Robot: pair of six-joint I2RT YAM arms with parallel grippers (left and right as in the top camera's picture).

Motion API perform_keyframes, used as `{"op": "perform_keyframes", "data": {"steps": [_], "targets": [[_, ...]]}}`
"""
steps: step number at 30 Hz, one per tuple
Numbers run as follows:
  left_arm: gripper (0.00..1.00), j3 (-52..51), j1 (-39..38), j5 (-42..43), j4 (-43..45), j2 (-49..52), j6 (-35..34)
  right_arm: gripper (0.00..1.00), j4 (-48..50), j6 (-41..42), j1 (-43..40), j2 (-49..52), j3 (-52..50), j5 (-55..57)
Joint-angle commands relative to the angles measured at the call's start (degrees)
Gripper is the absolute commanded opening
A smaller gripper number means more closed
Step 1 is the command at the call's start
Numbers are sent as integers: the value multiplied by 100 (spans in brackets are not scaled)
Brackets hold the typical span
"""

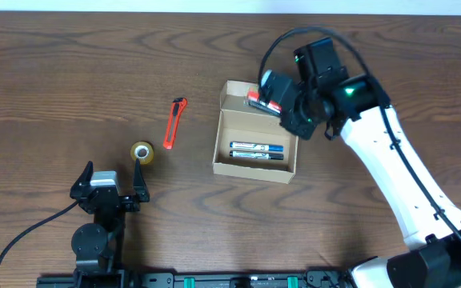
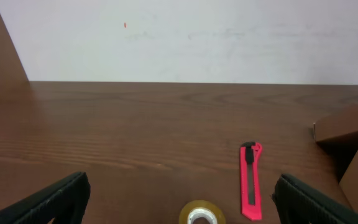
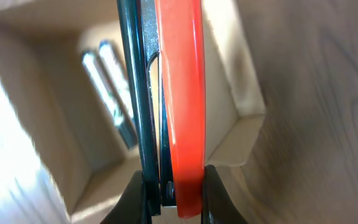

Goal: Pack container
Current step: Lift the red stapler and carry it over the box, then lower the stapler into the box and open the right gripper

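The red tool still hangs above the open container's far end, so my right gripper will next bring it back inside, down over the markers, then release it.
The tan cardboard container (image 1: 217, 146) stands open at the table's middle, with two blue-labelled markers (image 1: 256, 151) lying inside. My right gripper (image 1: 277, 98) is shut on a red and dark stapler-like tool (image 1: 256, 99) and holds it over the container's far end. In the right wrist view the jaws (image 3: 173, 186) clamp the red tool (image 3: 182, 93) above the container's wall (image 3: 232, 106), with the markers (image 3: 114, 93) below. My left gripper (image 1: 110, 174) is open and empty at the front left, apart from the container; its fingers (image 2: 185, 200) frame the lower corners of the left wrist view.
A roll of yellowish tape (image 1: 142, 151) lies just ahead of the left gripper and shows in the left wrist view (image 2: 201, 214). A red utility knife (image 1: 174, 122) lies left of the container, also in the left wrist view (image 2: 251, 180). The container's flap (image 2: 344, 124) shows at that view's right edge.
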Motion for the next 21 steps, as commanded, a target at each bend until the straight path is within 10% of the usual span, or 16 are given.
{"op": "perform_keyframes", "data": {"steps": [1, 21], "targets": [[95, -92, 35, 90, -262, -37, -46, 1, -94, -501, -17, -33, 26, 267], [95, -92, 35, 87, -262, -37, -46, 2, 354, 315, 229, 1237, -372, -317]]}}
